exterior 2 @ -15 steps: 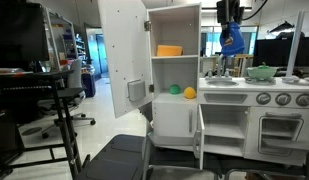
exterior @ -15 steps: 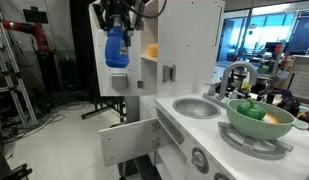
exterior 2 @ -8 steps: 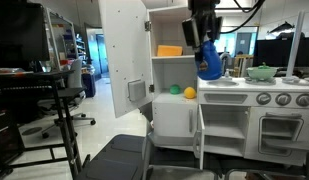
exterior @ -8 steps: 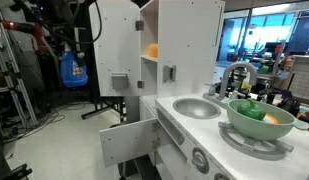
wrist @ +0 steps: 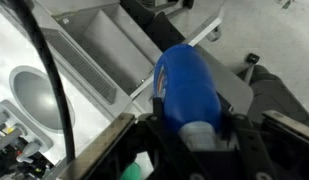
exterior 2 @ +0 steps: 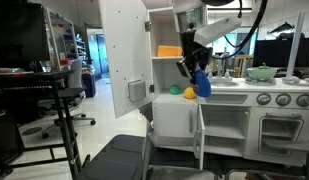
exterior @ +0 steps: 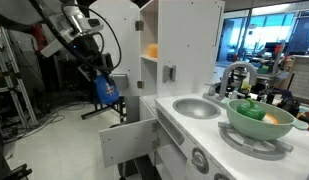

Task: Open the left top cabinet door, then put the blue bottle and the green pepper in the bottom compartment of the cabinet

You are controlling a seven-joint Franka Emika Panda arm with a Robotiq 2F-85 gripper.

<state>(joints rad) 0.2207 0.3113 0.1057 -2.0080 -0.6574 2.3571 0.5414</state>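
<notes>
The blue bottle (exterior 2: 201, 83) still hangs outside the cabinet, so my gripper needs to reach outward into the cabinet's bottom compartment next and release the bottle beside the yellow ball.
My gripper (exterior 2: 195, 70) is shut on the blue bottle (exterior 2: 201, 83), which hangs tilted in front of the cabinet (exterior 2: 174, 20), level with the bottom compartment (exterior 2: 166, 78). In an exterior view the gripper (exterior: 98, 73) and bottle (exterior: 105, 88) are out in front of the opening, apart from it. The left top cabinet door (exterior 2: 124, 50) stands swung open. A small green thing, by its look a green ball (exterior 2: 175, 89), lies in the bottom compartment. In the wrist view the bottle (wrist: 189, 80) fills the middle between my gripper's (wrist: 191, 128) fingers.
An orange object (exterior 2: 169, 50) sits in the upper recess, and a yellow one (exterior 2: 190, 93) lies beside the green ball. The sink (exterior: 197, 107), faucet (exterior: 234, 75) and pale green bowl (exterior: 259, 120) are on the counter. A low door (exterior: 129, 140) hangs open under the cabinet.
My gripper has carried the blue bottle down to the level of the bottom compartment. The grip is unchanged.
</notes>
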